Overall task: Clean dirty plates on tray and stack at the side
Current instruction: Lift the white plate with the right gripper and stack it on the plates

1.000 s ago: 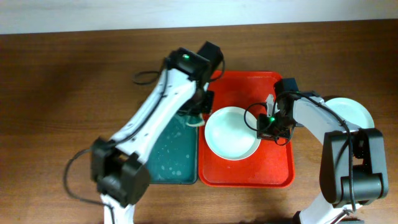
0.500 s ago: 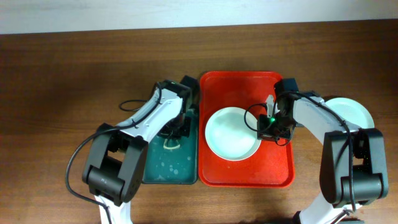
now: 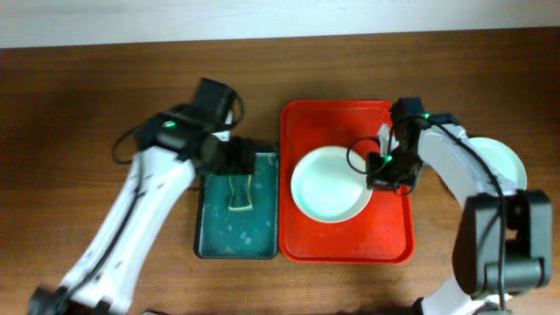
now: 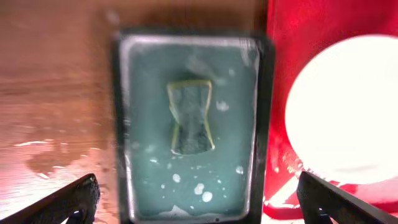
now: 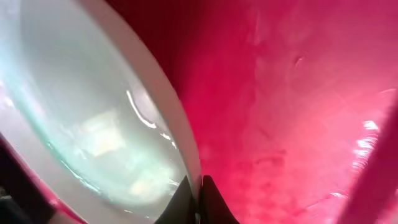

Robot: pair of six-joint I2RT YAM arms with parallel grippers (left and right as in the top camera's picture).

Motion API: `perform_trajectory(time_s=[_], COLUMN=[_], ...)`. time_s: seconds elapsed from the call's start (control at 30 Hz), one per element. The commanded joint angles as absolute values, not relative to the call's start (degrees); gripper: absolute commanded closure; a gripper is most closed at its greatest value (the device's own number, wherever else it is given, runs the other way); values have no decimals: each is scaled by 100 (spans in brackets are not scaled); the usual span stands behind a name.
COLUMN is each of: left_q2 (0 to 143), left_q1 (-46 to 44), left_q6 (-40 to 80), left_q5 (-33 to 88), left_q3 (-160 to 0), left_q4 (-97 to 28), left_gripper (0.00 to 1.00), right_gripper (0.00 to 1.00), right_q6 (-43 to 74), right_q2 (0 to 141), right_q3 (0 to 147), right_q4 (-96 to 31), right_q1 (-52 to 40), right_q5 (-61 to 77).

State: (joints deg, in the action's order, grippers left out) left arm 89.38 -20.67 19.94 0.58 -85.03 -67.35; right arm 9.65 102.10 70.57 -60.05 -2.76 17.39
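Observation:
The robot's right gripper next needs to lift the plate it holds over the dark green tray (image 3: 206,245), then lower it and let it go on the other pale plate (image 3: 500,162), because that one is already aside.
A pale green plate (image 3: 325,185) is held just above the red tray (image 3: 385,241). My right gripper (image 3: 378,173) is shut on that plate's right rim; in the right wrist view its tips (image 5: 199,193) pinch the rim of the plate (image 5: 93,124) over the red tray (image 5: 298,93). My left gripper (image 3: 238,157) hangs open and empty above the dark green tray (image 3: 206,245). From the left wrist view its fingers (image 4: 78,199) stand wide apart, well above a sponge (image 4: 191,117). The plate (image 4: 348,112) shows to the right there.
The yellow-edged sponge (image 3: 239,194) lies loose in the wet green tray beside the red tray's left edge. Another pale plate (image 3: 506,159) sits on the table right of the red tray, partly behind my right arm. Brown tabletop surrounds both trays.
My left gripper has opened and let go of the sponge, which now lies in the green tray. The left arm has pulled up and back to the left. The right arm has begun to lift the plate.

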Motion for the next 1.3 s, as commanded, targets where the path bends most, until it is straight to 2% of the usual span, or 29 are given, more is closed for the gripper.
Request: perform_trajectory(time_s=[0.0,0.2,0.37,0.57,0.83,1.07,1.27], left_q2=[8224,7891,7905,7905,7905,7905,7905], left_q1=[-1616,-1406,-1409,-1409,-1406,-1409,-1409], left_q6=[1964,1966,1968,1966,1968,1966,1968], left_q5=[-451,-867,-864,-864,-864,-864,-864], left_q3=[-8593,-8593,-8593,-8593,-8593,-8593,-8593], left_q4=[-6827,-6862,-6862,-6862,-6862,-6862,-6862], left_gripper=[1,1,1,1,1,1,1], right_gripper=[96,96,96,96,96,96,96], right_q6=[766,779,1203,1500,1702,1811,1898], right_q2=[9592,9456,9618,9769,9437,9194,9190], right_q3=[7732,7876,7876,7872,7883,7883,7883], right_q4=[-6451,-6523,-5638,-4886,-4858,-4862,-4860], right_q1=[-445,-1428,-2825,-3704,-4241,-5299,-5708], right_q5=[1732,1734,1559,-14,-1667,-4217,-4853])
